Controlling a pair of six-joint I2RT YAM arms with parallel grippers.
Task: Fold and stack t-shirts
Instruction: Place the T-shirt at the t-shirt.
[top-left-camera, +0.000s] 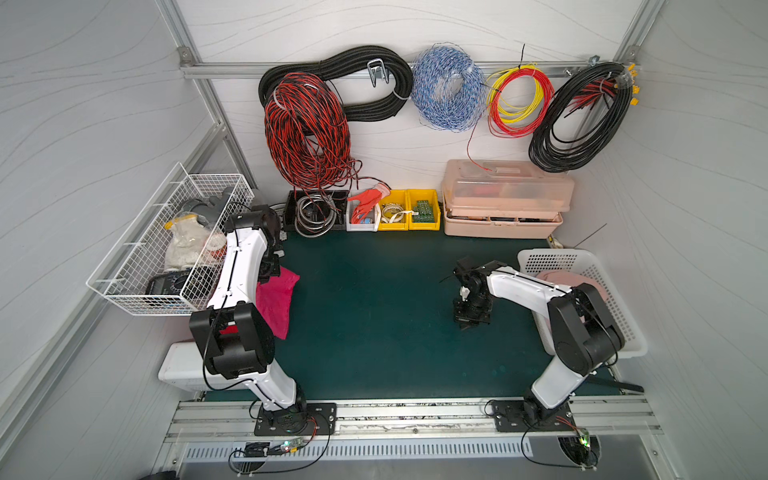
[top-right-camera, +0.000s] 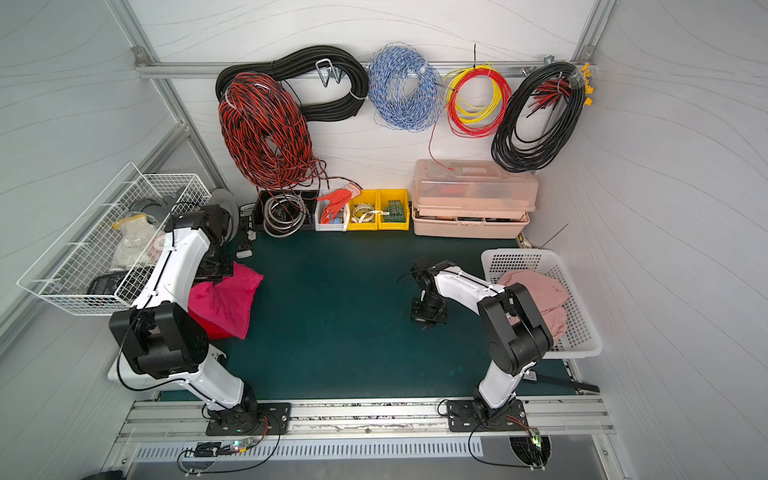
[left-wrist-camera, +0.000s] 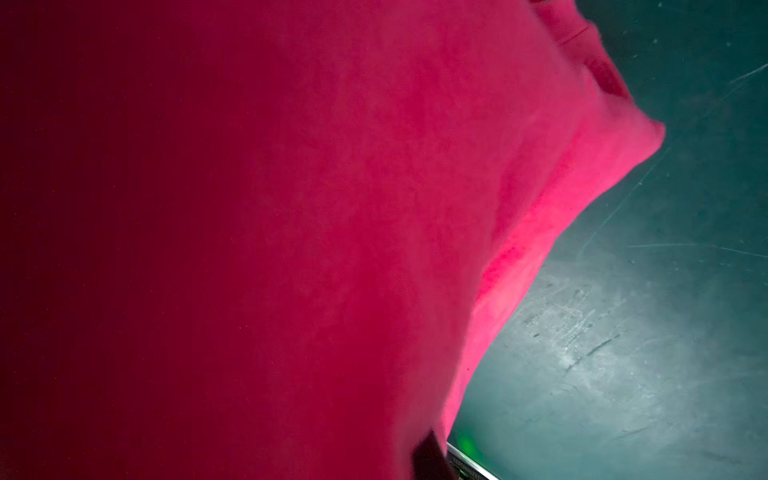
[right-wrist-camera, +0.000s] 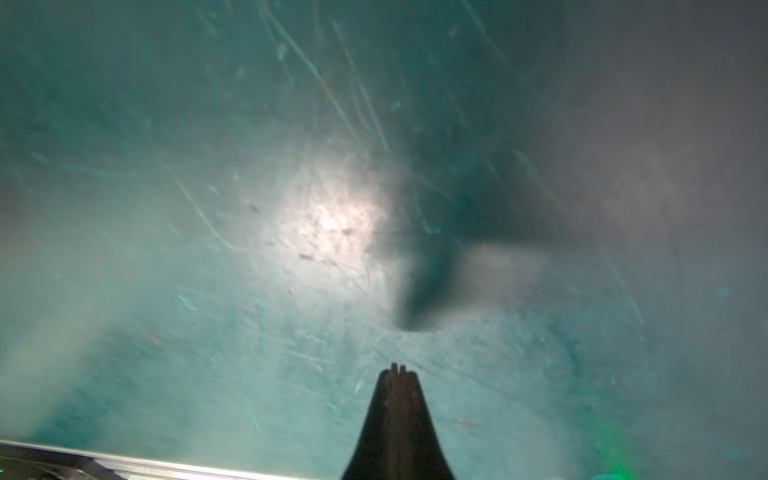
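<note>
The deeper red t-shirt (top-right-camera: 210, 328) lies below my left gripper and back toward the base, so that gripper should next lower the pink t-shirt back there and let go.
A bright magenta-pink t-shirt (top-left-camera: 276, 301) (top-right-camera: 226, 301) hangs bunched at the mat's left side, in both top views. My left gripper (top-left-camera: 270, 268) (top-right-camera: 216, 268) is shut on its upper edge. In the left wrist view the shirt (left-wrist-camera: 332, 228) fills most of the frame and hides all but one dark fingertip (left-wrist-camera: 430, 457). A sliver of deeper red t-shirt (top-right-camera: 210, 328) (top-left-camera: 227, 330) shows under the pink one, beside the left arm's elbow. My right gripper (top-left-camera: 471, 320) (top-right-camera: 428, 320) (right-wrist-camera: 397, 368) is shut on nothing, pointing down just above the bare mat at centre right.
The green mat (top-left-camera: 374, 311) covers the table. At the right, a white perforated basket (top-left-camera: 582, 257) holds pale pink cloth (top-right-camera: 536, 291). A wire basket (top-left-camera: 124, 286) with white gloves hangs at the left. Small bins (top-left-camera: 392, 226) and a beige toolbox (top-left-camera: 503, 224) line the back. A white bin (top-left-camera: 178, 365) lies front left.
</note>
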